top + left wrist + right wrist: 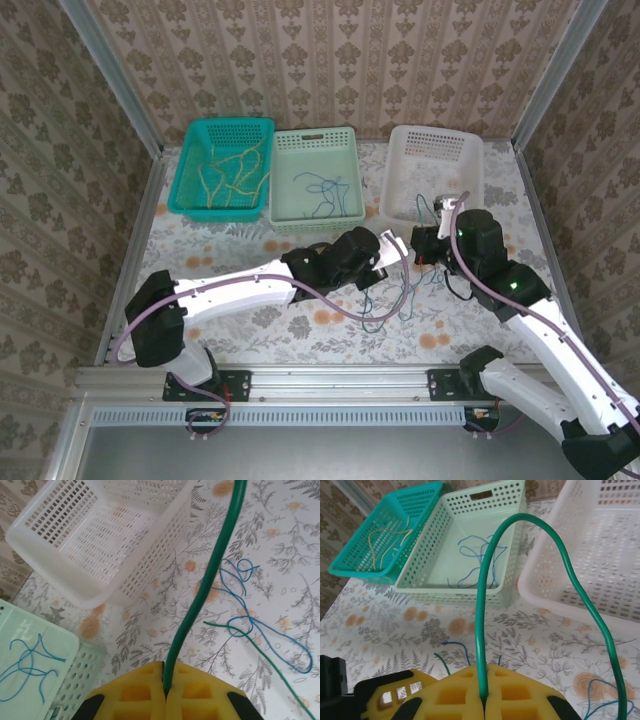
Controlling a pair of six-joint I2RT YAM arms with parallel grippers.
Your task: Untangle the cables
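Next I will move my right gripper outward over the white basket's bottom, lower, and release the green cable, since that bottom is clear of blue or yellow cables.
My left gripper (165,676) is shut on a green cable (200,592) that rises from between its yellow pads. My right gripper (483,682) is shut on another green cable (537,524), which arches high over the white basket's edge and drops to the right. In the top view the left gripper (390,243) and the right gripper (428,244) stand close together in front of the white basket (436,134). A blue cable (260,625) lies looped on the table, crossed by a thin green cable (270,667). Loose cable ends (396,300) trail on the table below the grippers.
A teal basket (222,125) at back left holds yellow cables (232,170). Beside it, a light green basket (315,135) holds blue cables (322,188). The white basket (600,555) has no cables lying in it. Patterned walls close in the table.
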